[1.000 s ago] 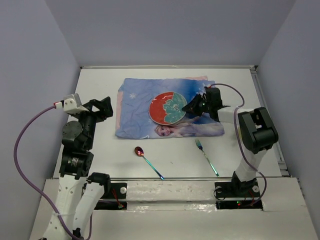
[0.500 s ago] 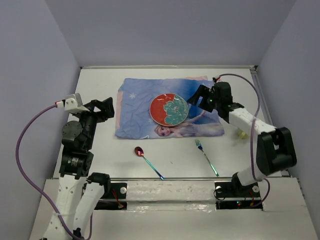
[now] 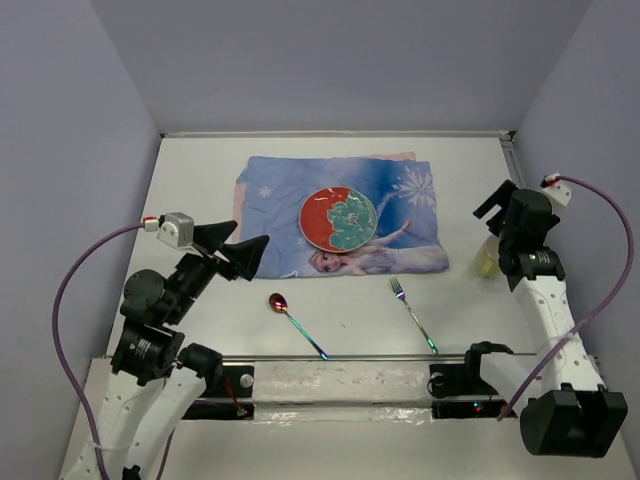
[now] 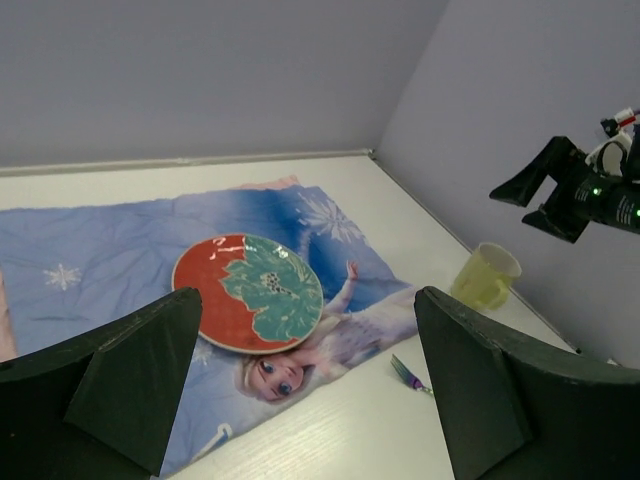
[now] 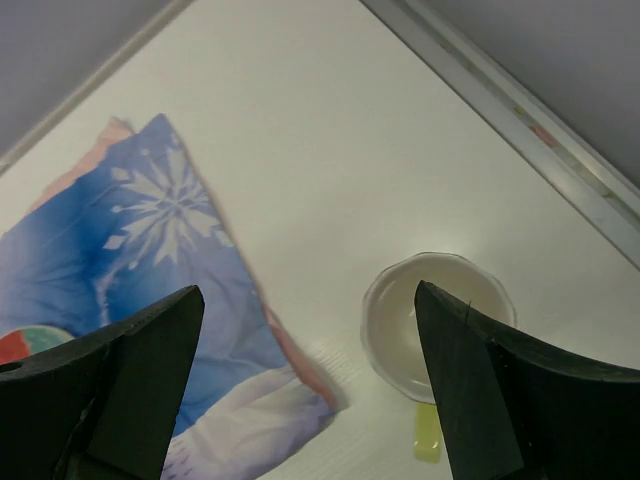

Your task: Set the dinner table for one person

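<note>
The pale yellow cup stands upright below my right gripper, so my right gripper will next move down with its fingers open onto the mat-side rim of the cup.
On the white dinner table lies a blue princess placemat with a red and teal plate on it. In front of the mat lie a red-bowled spoon and a fork. A pale yellow cup stands right of the mat. My left gripper hovers open by the mat's near left corner, holding nothing; its view shows the plate and the cup. My right gripper hangs open above the cup, holding nothing.
A raised rail runs along the table's right edge, close to the cup. Grey walls enclose the table on three sides. The mat's right corner lies just left of the cup. The fork's tines point toward the mat.
My right gripper opened, left the plate's right edge and swung right to above the cup. My left arm swung frontward and right toward the mat. The plate stays on the mat.
</note>
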Motion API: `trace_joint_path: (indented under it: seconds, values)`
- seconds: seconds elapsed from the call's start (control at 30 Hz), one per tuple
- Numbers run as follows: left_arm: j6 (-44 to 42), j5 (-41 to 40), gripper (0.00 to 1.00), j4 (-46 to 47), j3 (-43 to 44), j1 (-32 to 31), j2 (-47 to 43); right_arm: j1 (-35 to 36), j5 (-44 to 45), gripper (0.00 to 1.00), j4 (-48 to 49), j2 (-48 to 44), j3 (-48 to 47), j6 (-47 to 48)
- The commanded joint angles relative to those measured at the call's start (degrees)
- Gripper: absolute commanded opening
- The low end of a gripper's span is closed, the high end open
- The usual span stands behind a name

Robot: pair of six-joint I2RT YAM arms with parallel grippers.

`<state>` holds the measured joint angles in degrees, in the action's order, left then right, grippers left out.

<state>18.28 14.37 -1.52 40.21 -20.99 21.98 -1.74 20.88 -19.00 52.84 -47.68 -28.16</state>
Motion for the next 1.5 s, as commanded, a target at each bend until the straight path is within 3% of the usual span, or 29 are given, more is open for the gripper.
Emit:
trace_joint_path:
  seconds: [0.0,0.17,0.33,0.43,0.47,0.57,0.6,0.8,1.0,1.2,1.33,1.47]
  values:
    - [-2.4,-2.4,0.99,-4.0,-0.8,-3.3,-0.3,-4.2,3.4,0.92,-2.5,5.3,-1.6,3.0]
    - [-2.9,-5.0,0.99,-5.1,-0.7,-6.5,-1.8,-5.5,-0.6,0.91,-3.3,15.2,-4.0,2.7]
    - [-2.9,-6.1,0.99,-5.3,-0.7,-8.2,-3.3,-5.5,-1.9,0.76,-3.4,18.0,-3.2,0.7]
    - [-2.9,-6.4,0.99,-5.3,-0.7,-8.9,-3.8,-5.5,-2.7,0.57,-3.3,18.7,-2.2,-0.5]
    - [-2.8,-6.5,0.99,-5.3,-0.7,-9.1,-3.9,-5.5,-2.3,0.38,-3.2,18.7,-2.1,-0.6]
    - [-2.9,-6.7,0.99,-5.4,-0.7,-9.6,-4.0,-5.5,-1.1,0.05,-3.3,17.7,-1.9,0.2]
    - [-2.9,-6.7,0.99,-5.4,-0.7,-9.8,-4.0,-5.5,-0.8,0.0,-3.4,17.1,-2.0,0.5]
    - [-2.9,-7.4,0.99,-5.5,-0.7,-10.0,-4.3,-4.3,-2.3,0.0,-2.4,15.9,-7.3,3.5]
    - [-2.7,-8.6,0.99,-5.7,-0.7,-9.9,-3.6,7.1,-5.5,0.0,2.6,23.9,-21.8,12.3]
    - [-2.7,-9.2,0.99,-5.9,-0.8,-9.5,-2.5,12.2,-13.1,0.0,1.4,44.1,-40.9,22.2]
    - [-2.6,-9.4,0.99,-5.9,-0.8,-9.3,-1.1,13.1,-12.4,0.0,-3.9,57.0,-59.0,27.5]
    - [-2.7,-9.4,0.99,-6.0,-0.7,-8.5,0.0,13.1,-13.4,0.0,-8.0,66.0,-69.7,30.4]
